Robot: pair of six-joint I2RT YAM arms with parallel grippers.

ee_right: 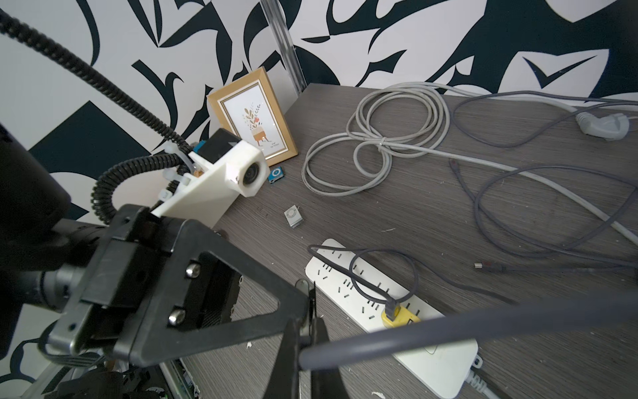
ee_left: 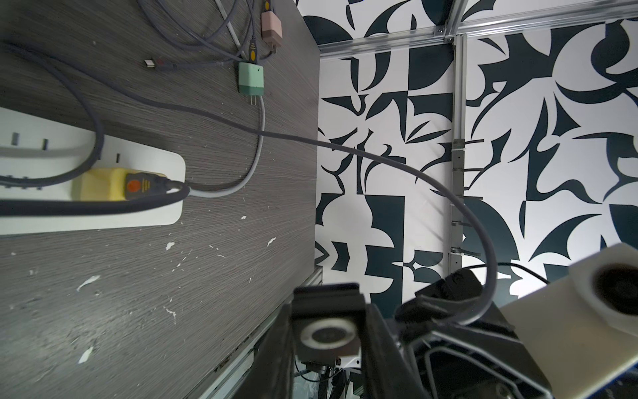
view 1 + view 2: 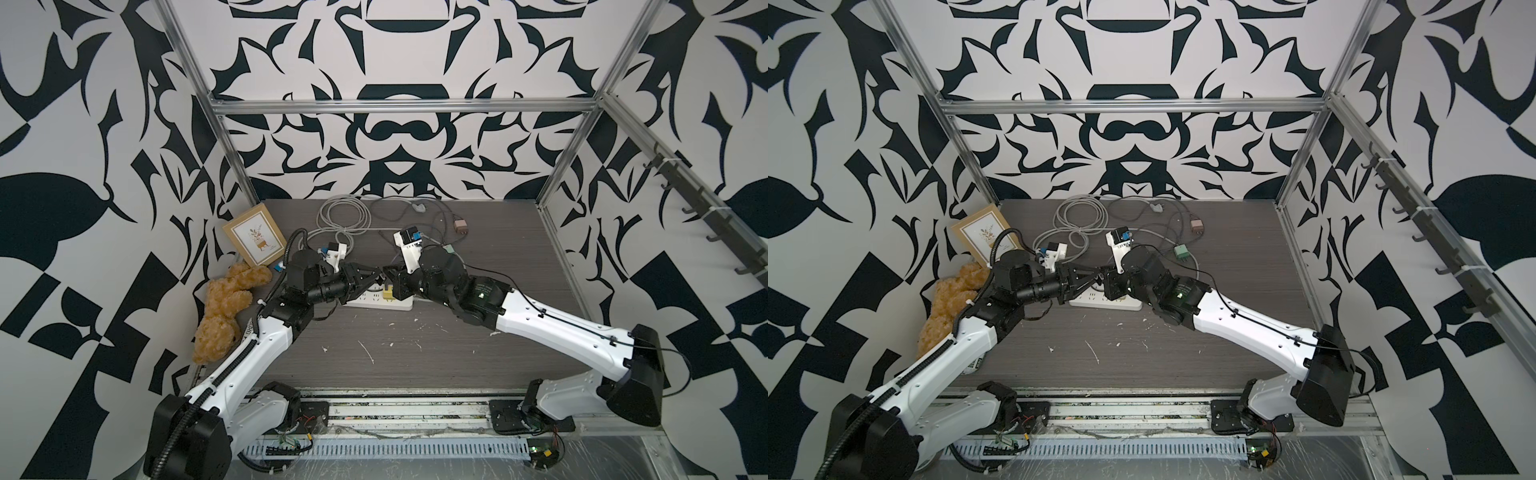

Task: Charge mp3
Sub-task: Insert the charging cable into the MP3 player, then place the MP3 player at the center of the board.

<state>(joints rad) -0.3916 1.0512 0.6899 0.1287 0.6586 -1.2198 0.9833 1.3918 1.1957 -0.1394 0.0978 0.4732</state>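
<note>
The tabletop nearer me (image 3: pixel 357 347) than the power strip is bare, so my left gripper will next move back and down to it and then release the dark square player.
The blue mp3 (image 1: pixel 276 175) lies flat on the table beside the picture frame, apart from both grippers; it also shows in a top view (image 3: pixel 277 267). My left gripper (image 2: pixel 326 307) is shut on a different small dark square player (image 2: pixel 326 336) with a pale ring. Facing it, my right gripper (image 1: pixel 307 340) is shut on the end of a dark grey cable (image 1: pixel 448 321). That cable runs to a yellow charger cube (image 1: pixel 397 312) plugged into the white power strip (image 1: pixel 438 355). In both top views the grippers (image 3: pixel 376 277) (image 3: pixel 388 274) meet tip to tip above the strip (image 3: pixel 399 305).
A green charger cube (image 2: pixel 251 79) and a pink one (image 2: pixel 271 29) lie among loose cables at the back right. A silver player (image 1: pixel 293 217) lies near the strip. Coiled grey cable (image 3: pixel 343 216), a picture frame (image 3: pixel 254 239) and a teddy bear (image 3: pixel 224 311) fill the left.
</note>
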